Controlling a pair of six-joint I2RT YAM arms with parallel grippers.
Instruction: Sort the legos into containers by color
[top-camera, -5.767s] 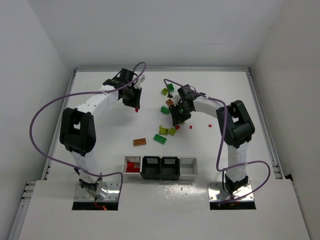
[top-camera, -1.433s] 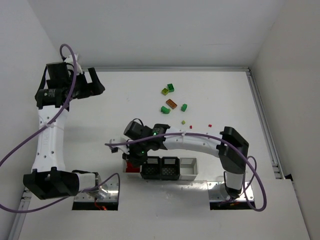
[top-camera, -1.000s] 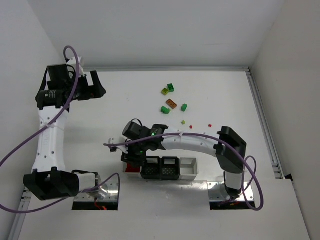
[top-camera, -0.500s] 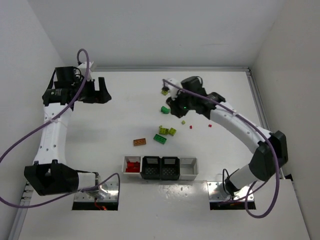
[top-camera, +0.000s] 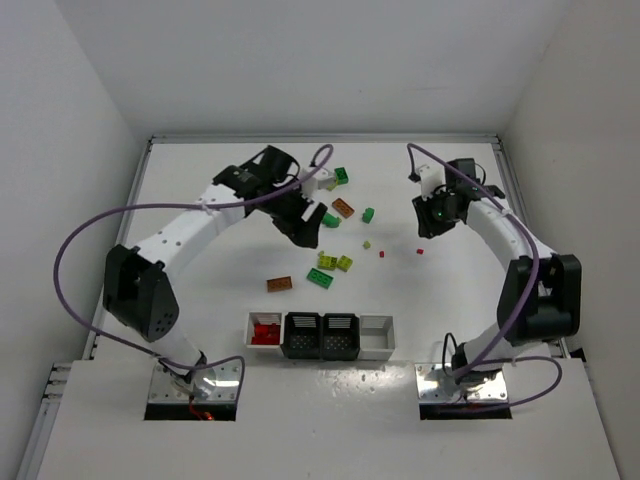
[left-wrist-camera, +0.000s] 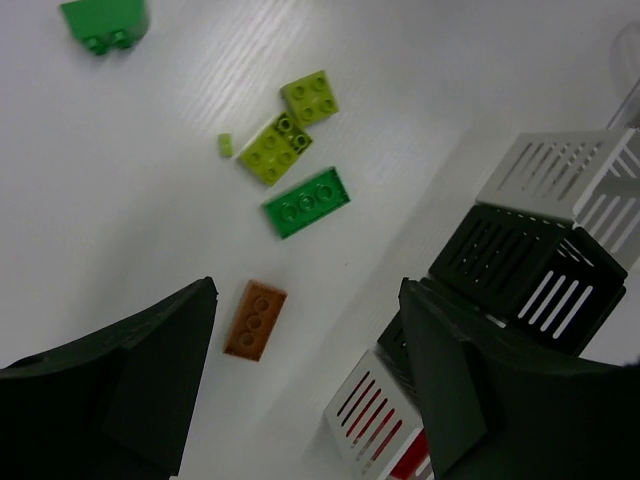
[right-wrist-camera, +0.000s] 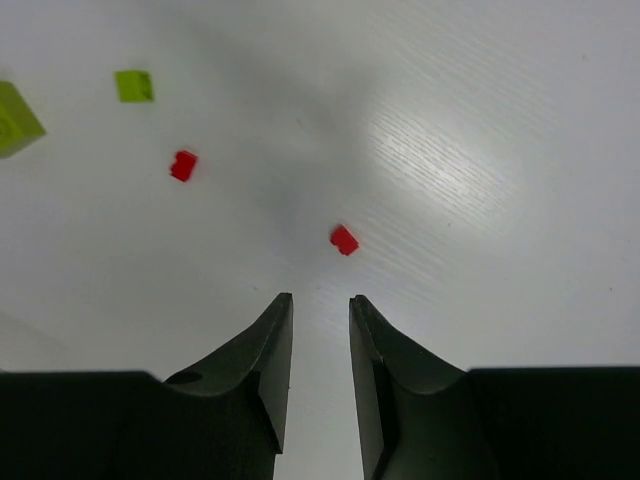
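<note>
The nearer red bit (right-wrist-camera: 344, 240) is loose on the tabletop below, so the robot's right gripper needs to lower its open fingers next until they are around that bit.
Legos lie loose mid-table: a brown-orange brick (top-camera: 279, 284), a green one (top-camera: 320, 278), two yellow-green ones (top-camera: 335, 262), more green and brown-orange ones (top-camera: 343, 208) farther back, and two tiny red bits (top-camera: 419, 251). The containers (top-camera: 320, 336) stand in a row near the front; the left white one (top-camera: 265, 330) holds red pieces. My left gripper (top-camera: 312, 222) hovers open over the brown-orange brick (left-wrist-camera: 255, 319) and the green brick (left-wrist-camera: 306, 202). My right gripper (top-camera: 428, 225) is empty, its jaws a narrow gap apart, just short of a red bit (right-wrist-camera: 344, 240).
Purple cables loop from both arms over the table. White walls and a raised rail (top-camera: 520, 200) bound the table at the sides and back. The two metal base plates (top-camera: 195, 385) sit at the near edge.
The left arm has swung from the far left to the table's middle, over the bricks. The right gripper has moved right, from the green bricks to the red bits.
</note>
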